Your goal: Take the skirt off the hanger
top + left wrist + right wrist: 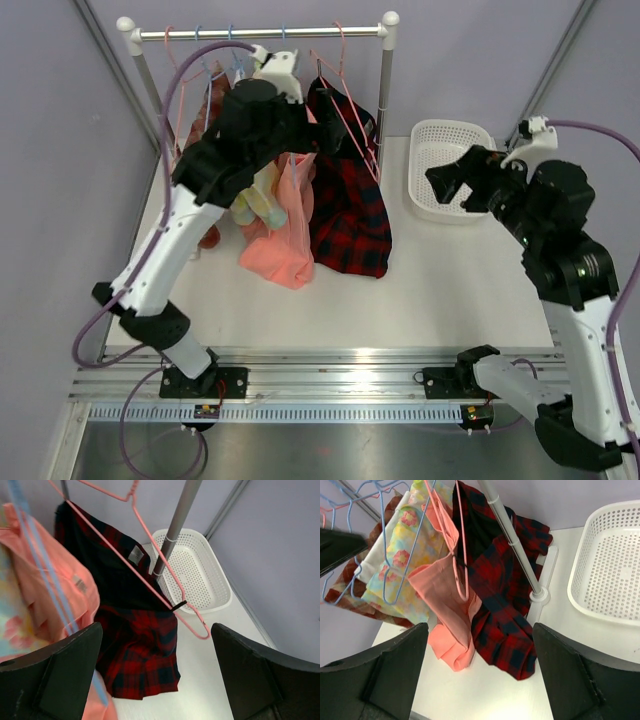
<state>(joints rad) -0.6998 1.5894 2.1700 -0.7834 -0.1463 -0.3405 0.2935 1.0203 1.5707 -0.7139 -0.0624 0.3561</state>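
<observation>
My left gripper will next move down and sideways onto the pink hanger's sloping arm, which is below it and to its right in the top view.
A red and black plaid skirt hangs from a pink hanger at the right end of the clothes rail, its hem resting on the table. It also shows in the left wrist view, partly off its pink hanger, and in the right wrist view. My left gripper is raised at the rack beside the skirt's top, open and empty. My right gripper hovers above the basket, to the right of the skirt, open and empty.
A white perforated basket sits at the back right of the table. The rack's rail and right pole stand next to the skirt. A salmon garment, a floral one and a brown one hang to the left.
</observation>
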